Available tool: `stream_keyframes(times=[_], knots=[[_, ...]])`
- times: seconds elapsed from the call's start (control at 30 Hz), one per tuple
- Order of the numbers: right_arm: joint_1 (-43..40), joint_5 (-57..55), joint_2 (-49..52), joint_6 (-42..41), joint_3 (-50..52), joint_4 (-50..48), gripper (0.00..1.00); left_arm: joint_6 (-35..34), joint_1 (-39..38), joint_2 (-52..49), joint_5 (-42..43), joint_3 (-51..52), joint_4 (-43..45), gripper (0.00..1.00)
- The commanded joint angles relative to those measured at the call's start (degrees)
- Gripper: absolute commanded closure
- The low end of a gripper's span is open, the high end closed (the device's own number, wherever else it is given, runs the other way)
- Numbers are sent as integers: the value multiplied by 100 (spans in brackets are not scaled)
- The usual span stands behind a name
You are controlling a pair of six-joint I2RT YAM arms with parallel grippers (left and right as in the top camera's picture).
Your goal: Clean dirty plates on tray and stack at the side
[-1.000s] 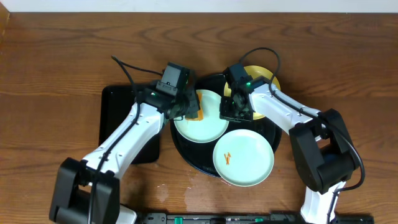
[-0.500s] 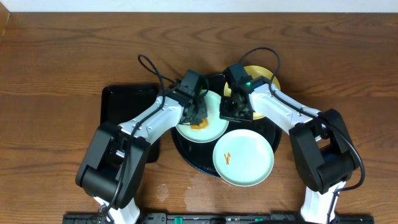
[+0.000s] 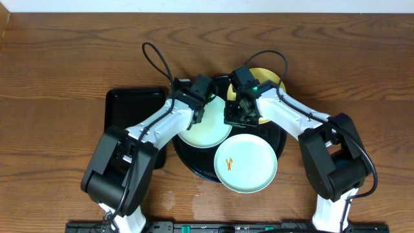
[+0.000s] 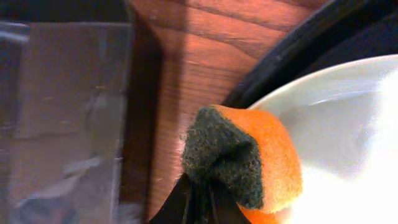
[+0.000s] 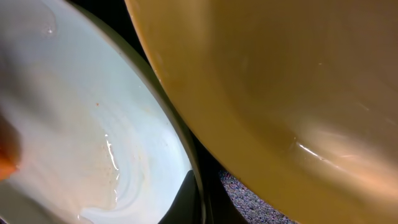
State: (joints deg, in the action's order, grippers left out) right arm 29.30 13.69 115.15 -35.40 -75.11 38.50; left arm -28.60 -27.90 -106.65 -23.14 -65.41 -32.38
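Observation:
The rectangular black tray [image 3: 132,106] [image 4: 67,93] lies empty, so my left gripper will next lift off the mint plate, shift left in the overhead view and release the sponge over it.
The round black tray [image 3: 194,165] holds a pale mint plate [image 3: 206,131] on its left, a second mint plate [image 3: 246,163] with an orange smear at the front, and a yellow plate [image 3: 270,79] at the back right. My left gripper [image 3: 197,110] is shut on an orange sponge with a dark green pad [image 4: 239,158], at the left mint plate's [image 4: 348,130] back-left edge by the tray rim [image 4: 280,68]. My right gripper [image 3: 234,116] is shut on that plate's right rim [image 5: 198,180]. The plate's wet face [image 5: 74,118] shows faint orange streaks, and the yellow plate [image 5: 280,87] lies close beside it.
A smaller rectangular black tray [image 3: 126,107] lies left of the round tray and also shows in the left wrist view [image 4: 62,118]. Bare wood tabletop [image 3: 58,71] lies around the trays. A few wet spots [image 3: 171,197] mark the table's front.
My left gripper has carried the sponge from the middle of the left mint plate to its back-left edge. The front smeared plate has slid slightly left. The right gripper has moved slightly left.

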Motion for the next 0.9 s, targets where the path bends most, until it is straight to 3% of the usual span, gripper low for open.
stream_keyframes(times=[0.0,0.3,0.47,0.63,0.73,0.87], knots=[[-35,-466,186,-76,17,153,99,37,179,-59,-1139,-562,-498,93],[-37,-463,186,-50,17,155,99,-61,614,844,-737,-990,-1427,93],[-37,-374,186,321,17,79,99,0,1499,1163,332,-981,-1926,93],[-39,151,186,1423,17,-271,99,979,2253,1047,2190,-562,-1558,92],[-39,367,186,1998,17,-422,99,1167,2474,933,2369,-168,-1298,93],[-44,376,186,2024,17,-426,99,1447,2592,826,2380,149,-1058,92]])
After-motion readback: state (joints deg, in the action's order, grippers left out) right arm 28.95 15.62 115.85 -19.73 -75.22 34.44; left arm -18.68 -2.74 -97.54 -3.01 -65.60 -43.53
